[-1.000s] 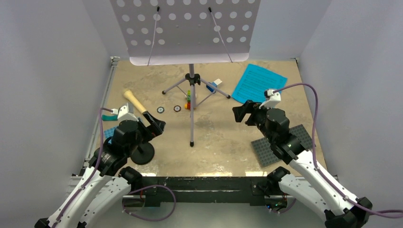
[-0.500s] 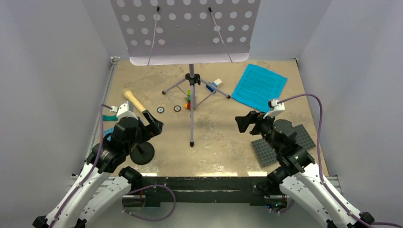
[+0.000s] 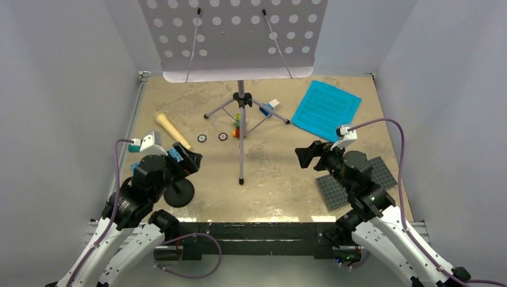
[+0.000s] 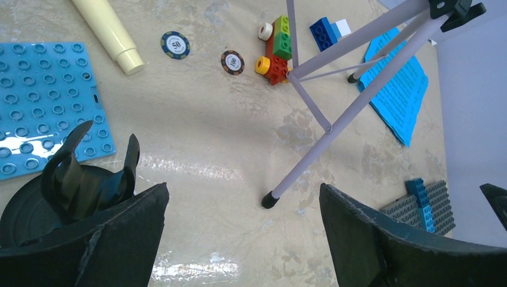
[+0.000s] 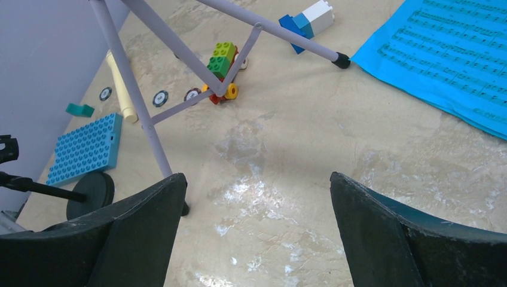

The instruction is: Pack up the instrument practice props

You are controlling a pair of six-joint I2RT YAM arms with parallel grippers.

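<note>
I will tilt my left gripper level and reach around the pole (image 3: pixel 241 86), because it shows bare under the lavender panel, outward of my left gripper and to its right in the top view.
The lavender hole-punched music stand (image 3: pixel 236 36) rises on its silver tripod (image 3: pixel 241 119) at the back middle. Teal sheet-music pages (image 3: pixel 326 107) lie flat at the back right. The cream cone-shaped microphone (image 3: pixel 170 128) lies on the table at the left. The black mic stand (image 3: pixel 179 192) stands near the front left, its clip (image 4: pixel 84 173) empty. My left gripper (image 3: pixel 190 160) hangs open just beyond the mic stand, with only bare table between its fingers (image 4: pixel 243 191). My right gripper (image 3: pixel 306 156) is open over bare table (image 5: pixel 257 179), near side of the pages (image 5: pixel 454 60).
A blue studded baseplate (image 4: pixel 48 101) lies at the left and a grey one (image 3: pixel 353 182) under my right arm. Two poker chips (image 4: pixel 175 45) and a small brick car (image 4: pixel 276 51) sit by the tripod's feet. A blue-and-white brick (image 5: pixel 308 23) lies behind them.
My left arm has drawn back toward the near left, uncovering the microphone's narrow end. My right arm has pulled back from the pages toward the near edge, its jaws a little wider.
</note>
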